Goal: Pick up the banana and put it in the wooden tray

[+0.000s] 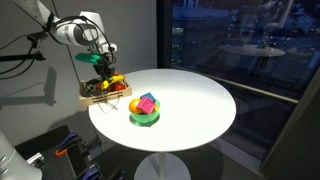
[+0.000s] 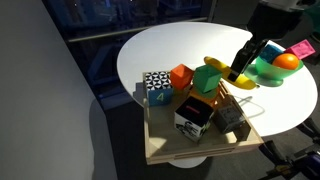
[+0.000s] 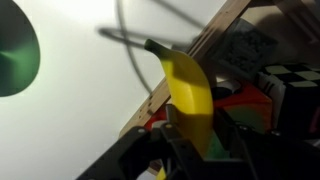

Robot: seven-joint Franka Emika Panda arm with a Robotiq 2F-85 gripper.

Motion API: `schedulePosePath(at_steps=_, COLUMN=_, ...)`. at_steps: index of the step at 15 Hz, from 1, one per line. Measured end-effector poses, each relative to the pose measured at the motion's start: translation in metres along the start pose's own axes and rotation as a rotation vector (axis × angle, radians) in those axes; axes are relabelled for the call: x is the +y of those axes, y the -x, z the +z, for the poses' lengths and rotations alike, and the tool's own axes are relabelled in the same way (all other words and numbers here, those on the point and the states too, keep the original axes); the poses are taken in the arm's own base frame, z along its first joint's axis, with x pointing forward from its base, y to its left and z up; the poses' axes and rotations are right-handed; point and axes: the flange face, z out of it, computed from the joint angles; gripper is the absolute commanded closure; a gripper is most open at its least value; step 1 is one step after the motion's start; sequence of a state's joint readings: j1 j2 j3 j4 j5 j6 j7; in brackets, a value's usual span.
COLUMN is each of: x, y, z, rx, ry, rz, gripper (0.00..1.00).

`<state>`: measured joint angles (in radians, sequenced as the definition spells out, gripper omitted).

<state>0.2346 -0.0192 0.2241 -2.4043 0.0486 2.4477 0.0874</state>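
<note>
Next I need to move my gripper away from the rim of the wooden tray, lower beside the orange block [image 3: 246, 101] and release the banana.
My gripper [image 2: 240, 74] is shut on the yellow banana [image 3: 190, 95] and holds it over the wooden tray [image 2: 165, 152]. In the wrist view the banana runs up from between my fingers [image 3: 195, 140] across the tray's light-wood rim [image 3: 205, 45]. In an exterior view the banana [image 2: 241, 84] hangs just above the blocks in the tray. In both exterior views the tray [image 1: 90, 98] sits at the edge of the round white table [image 1: 190, 100].
The tray holds several blocks: a checkered cube [image 2: 156, 86], an orange block [image 2: 181, 76], a green one [image 2: 206, 76] and dark cubes [image 2: 195, 117]. A green bowl [image 1: 144, 117] with a pink block [image 1: 147, 103] and an orange-red fruit [image 2: 288, 61] stands nearby.
</note>
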Motion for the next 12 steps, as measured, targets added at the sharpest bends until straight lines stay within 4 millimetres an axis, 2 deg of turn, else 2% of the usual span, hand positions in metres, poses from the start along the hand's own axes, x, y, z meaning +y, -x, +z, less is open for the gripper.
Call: schedulePosePath(at_steps=12, x=-0.015, y=-0.023, z=0.019, rx=-0.021, ry=-0.022, rz=-0.022, gripper=0.83)
